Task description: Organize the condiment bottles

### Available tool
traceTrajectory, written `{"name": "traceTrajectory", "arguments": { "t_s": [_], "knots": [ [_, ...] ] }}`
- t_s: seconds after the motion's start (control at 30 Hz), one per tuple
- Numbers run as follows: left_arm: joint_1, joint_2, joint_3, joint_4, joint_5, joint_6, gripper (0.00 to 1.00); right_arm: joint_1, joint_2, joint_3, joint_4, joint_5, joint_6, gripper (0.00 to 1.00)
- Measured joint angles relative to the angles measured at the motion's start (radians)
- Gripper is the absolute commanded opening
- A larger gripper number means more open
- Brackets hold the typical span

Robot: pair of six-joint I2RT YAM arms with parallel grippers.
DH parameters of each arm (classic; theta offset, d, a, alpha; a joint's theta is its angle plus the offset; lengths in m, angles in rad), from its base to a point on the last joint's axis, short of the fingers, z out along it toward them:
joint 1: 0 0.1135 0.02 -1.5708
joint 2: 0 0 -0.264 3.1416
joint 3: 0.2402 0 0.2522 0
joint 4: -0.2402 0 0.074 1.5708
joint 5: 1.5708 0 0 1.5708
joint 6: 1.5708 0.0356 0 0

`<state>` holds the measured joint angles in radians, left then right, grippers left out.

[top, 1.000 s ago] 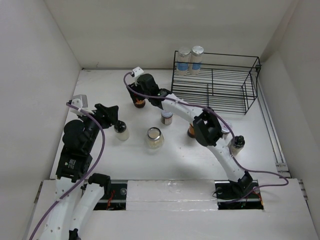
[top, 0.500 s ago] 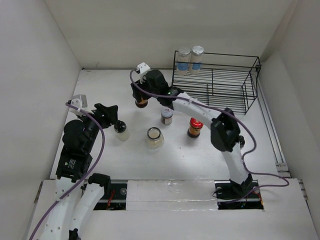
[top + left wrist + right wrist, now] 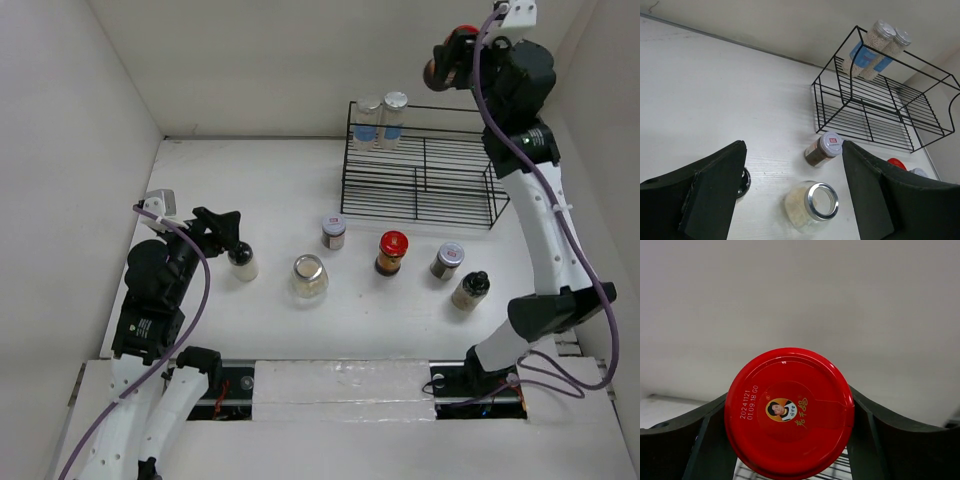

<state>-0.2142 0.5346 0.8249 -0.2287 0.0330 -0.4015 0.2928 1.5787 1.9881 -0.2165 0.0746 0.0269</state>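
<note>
I need to move my right gripper down next toward the blue-labelled bottles and let go of the red-capped dark jar on the rack shelf beside them, because that part of the shelf is empty.
My right gripper is raised high above the black wire rack, shut on a red-capped dark jar. In the right wrist view the jar's red cap fills the space between both fingers. My left gripper stands open beside the black-capped white bottle. In the left wrist view its jaws are wide apart with nothing between them. On the table below them lies a clear silver-rimmed glass jar, and a brown spice jar stands beyond. Two blue-labelled bottles stand in the rack's back left corner.
A second red-capped jar, a silver-lidded spice jar and a black-capped jar stand in front of the rack. White walls close in the table on the left, the back and the right.
The right arm lifted the red-capped jar from the table left of the rack to high above it. The left gripper's jaws opened wider by the black-capped bottle.
</note>
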Motion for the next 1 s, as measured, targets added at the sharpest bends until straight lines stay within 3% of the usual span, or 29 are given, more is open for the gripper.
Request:
{"name": "traceTrajectory", "arguments": {
  "t_s": [0.13, 0.33, 0.47, 1.0],
  "knots": [
    [0.000, 0.000, 0.000, 0.000, 0.001, 0.001, 0.76, -0.109, 0.093, 0.087, -0.078, 0.007, -0.004, 0.48],
    [0.000, 0.000, 0.000, 0.000, 0.008, 0.001, 0.76, -0.168, 0.320, 0.249, -0.230, -0.066, 0.000, 0.48],
    [0.000, 0.000, 0.000, 0.000, 0.012, 0.001, 0.77, -0.184, 0.405, 0.265, -0.284, -0.093, 0.000, 0.48],
    [0.000, 0.000, 0.000, 0.000, 0.012, 0.001, 0.77, -0.187, 0.416, 0.180, -0.220, -0.118, 0.004, 0.50]
  ]
}}
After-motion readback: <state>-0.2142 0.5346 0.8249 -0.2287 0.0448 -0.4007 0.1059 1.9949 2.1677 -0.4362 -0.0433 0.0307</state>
